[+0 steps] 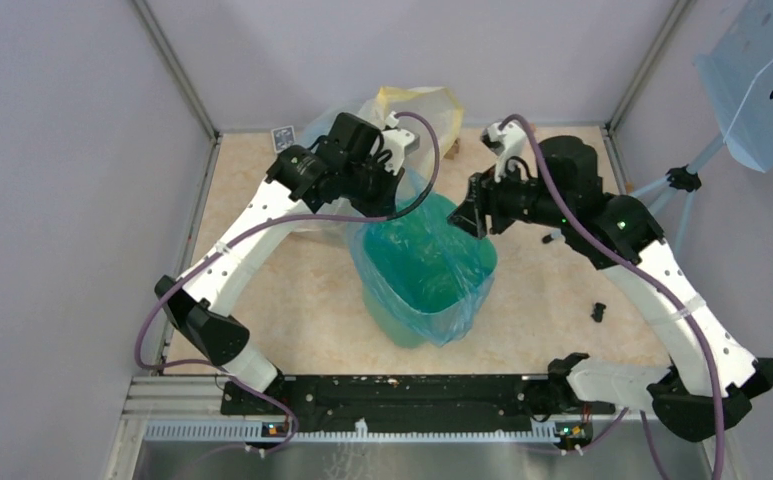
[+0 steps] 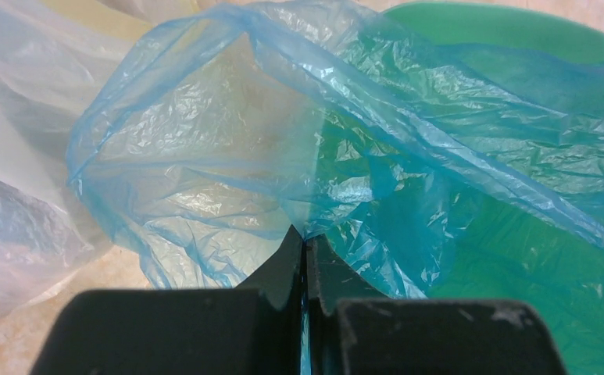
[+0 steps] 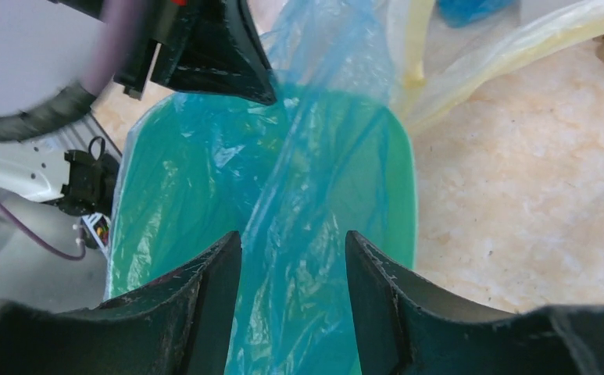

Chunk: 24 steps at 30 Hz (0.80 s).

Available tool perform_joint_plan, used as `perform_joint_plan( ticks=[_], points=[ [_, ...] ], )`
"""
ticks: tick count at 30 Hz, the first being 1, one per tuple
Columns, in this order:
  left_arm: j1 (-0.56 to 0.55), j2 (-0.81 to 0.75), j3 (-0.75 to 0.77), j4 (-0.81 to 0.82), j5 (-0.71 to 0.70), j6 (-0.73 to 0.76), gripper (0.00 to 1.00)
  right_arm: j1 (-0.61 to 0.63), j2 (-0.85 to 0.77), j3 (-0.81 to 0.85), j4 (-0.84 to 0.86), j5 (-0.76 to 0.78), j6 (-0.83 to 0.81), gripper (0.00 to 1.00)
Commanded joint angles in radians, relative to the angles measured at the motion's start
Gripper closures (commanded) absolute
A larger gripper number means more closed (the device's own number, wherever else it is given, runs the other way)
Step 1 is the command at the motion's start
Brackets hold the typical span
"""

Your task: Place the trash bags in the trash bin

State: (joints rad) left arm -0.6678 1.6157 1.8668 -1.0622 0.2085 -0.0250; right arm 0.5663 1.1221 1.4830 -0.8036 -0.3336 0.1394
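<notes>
My right gripper is going to lower toward the left gripper next and close on the bag's far edge, which is off the bin's rim and sags across the bin's opening.
The mint-green trash bin (image 1: pixel 402 330) stands mid-table, and the crinkly blue trash bag (image 1: pixel 462 312) lies in its mouth and hangs over its front rim. At the bin's back left, my left gripper (image 1: pixel 402 188) is shut on the bag's edge. In the left wrist view the tips (image 2: pixel 306 238) pinch the blue film (image 2: pixel 228 156), which is lifted off the bin (image 2: pixel 517 31). My right gripper (image 1: pixel 464 215) hovers open over the bin's right side. Seen from the right wrist, its fingers (image 3: pixel 293 242) straddle a fold of the bag (image 3: pixel 306 156) above the bin (image 3: pixel 404 180) without closing on it.
A larger clear-and-yellowish plastic sack (image 1: pixel 417 105) lies behind the bin, against the left arm, and shows again in the left wrist view (image 2: pixel 17 156). A small black part (image 1: pixel 598 311) sits on the table at the right. A small blue card (image 1: pixel 282 137) lies at the back left corner.
</notes>
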Motion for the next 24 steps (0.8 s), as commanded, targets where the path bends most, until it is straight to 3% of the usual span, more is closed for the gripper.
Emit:
perform_joint_plan(
  ticks=[1,6,10,18,21,22,24],
  points=[
    [0.000,-0.069,-0.089,0.093,0.060,0.016,1.00,0.182,0.070,0.091,-0.050,0.260,0.026,0.49],
    [0.002,-0.138,-0.221,0.241,0.081,0.006,1.00,0.364,0.146,0.131,-0.099,0.482,0.038,0.51],
    [0.002,-0.180,-0.282,0.322,0.082,0.006,0.99,0.432,0.225,0.167,-0.163,0.586,0.048,0.54],
    [0.002,-0.234,-0.344,0.375,0.075,0.009,0.74,0.444,0.218,0.141,-0.172,0.703,0.059,0.63],
    [0.002,-0.236,-0.352,0.375,0.081,0.011,0.69,0.443,0.211,0.135,-0.165,0.694,0.054,0.62],
    [0.002,-0.235,-0.355,0.374,0.084,0.011,0.69,0.443,0.215,0.136,-0.168,0.684,0.053,0.67],
    [0.001,-0.234,-0.359,0.371,0.088,0.014,0.69,0.443,0.224,0.141,-0.179,0.685,0.060,0.85]
  ],
)
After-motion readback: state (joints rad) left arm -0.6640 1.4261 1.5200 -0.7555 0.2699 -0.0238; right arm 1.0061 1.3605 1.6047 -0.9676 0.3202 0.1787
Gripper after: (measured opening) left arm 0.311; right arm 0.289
